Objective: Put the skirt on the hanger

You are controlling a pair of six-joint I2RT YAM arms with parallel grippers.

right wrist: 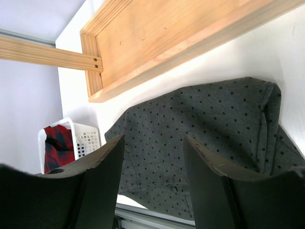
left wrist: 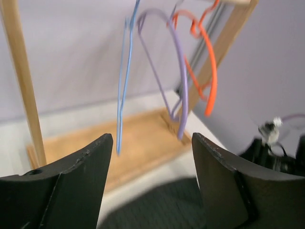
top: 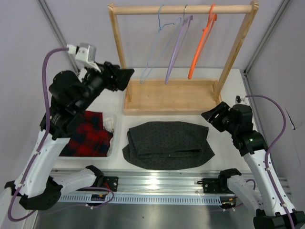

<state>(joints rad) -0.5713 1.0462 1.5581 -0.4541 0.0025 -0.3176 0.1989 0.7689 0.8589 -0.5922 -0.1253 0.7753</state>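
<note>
My left gripper is to reach outward and across next and straddle the blue hanger's bare twisted neck, since it's outward, to the right in the top view.
The dark charcoal dotted skirt (top: 167,144) lies folded flat on the white table in front of the wooden rack; it fills the lower middle part of the right wrist view (right wrist: 205,138). The pale blue wire hanger (top: 158,45) hangs on the rack's rail, leftmost of three, and shows as a thin blue line (left wrist: 123,90) in the left wrist view. My left gripper (top: 125,78) is raised at the rack's left post, open and empty, facing the hangers (left wrist: 151,143). My right gripper (top: 212,117) hovers just right of the skirt, open, with nothing between its fingers (right wrist: 153,143).
A lilac hanger (top: 178,47) and an orange hanger (top: 202,43) hang beside the blue one on the wooden rack (top: 171,95). A white basket (top: 110,138) at the left holds a red-and-navy plaid garment (top: 88,136). A metal rail (top: 157,183) runs along the near edge.
</note>
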